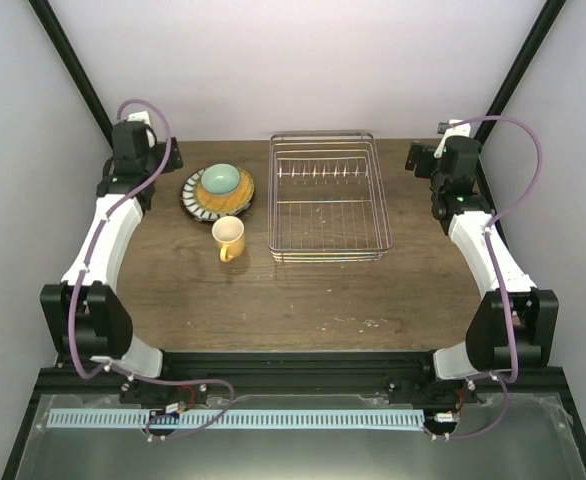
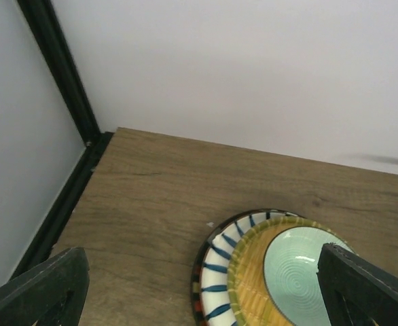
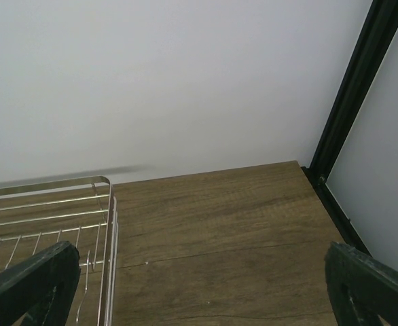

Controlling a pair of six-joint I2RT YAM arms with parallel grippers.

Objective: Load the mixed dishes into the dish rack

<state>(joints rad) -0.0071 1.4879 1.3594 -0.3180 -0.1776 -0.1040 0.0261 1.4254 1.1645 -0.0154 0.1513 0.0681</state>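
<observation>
I should lower my left gripper, tilting it downward, and shift it toward the rack to the green bowl's near rim (image 1: 219,192) (image 2: 303,322).
The dishes stand stacked at the table's back left: a pale green bowl (image 1: 220,179) on a small yellow-orange plate (image 1: 235,197), on a white striped plate (image 1: 197,194), on a dark-rimmed plate (image 1: 187,201) of which only the rim shows. A yellow mug (image 1: 230,238) stands upright in front of them. The silver wire dish rack (image 1: 328,198) is to their right with nothing in it. My left gripper (image 1: 145,152) is open and empty, left of the stack; in the left wrist view (image 2: 206,299) the bowl (image 2: 295,272) lies by its right finger. My right gripper (image 1: 435,160) is open and empty, right of the rack.
Black frame posts (image 1: 73,60) run up at both back corners, and grey walls close in the left, right and back sides. The rack's corner (image 3: 107,183) shows at the left of the right wrist view, with bare wood table (image 3: 219,224) beside it.
</observation>
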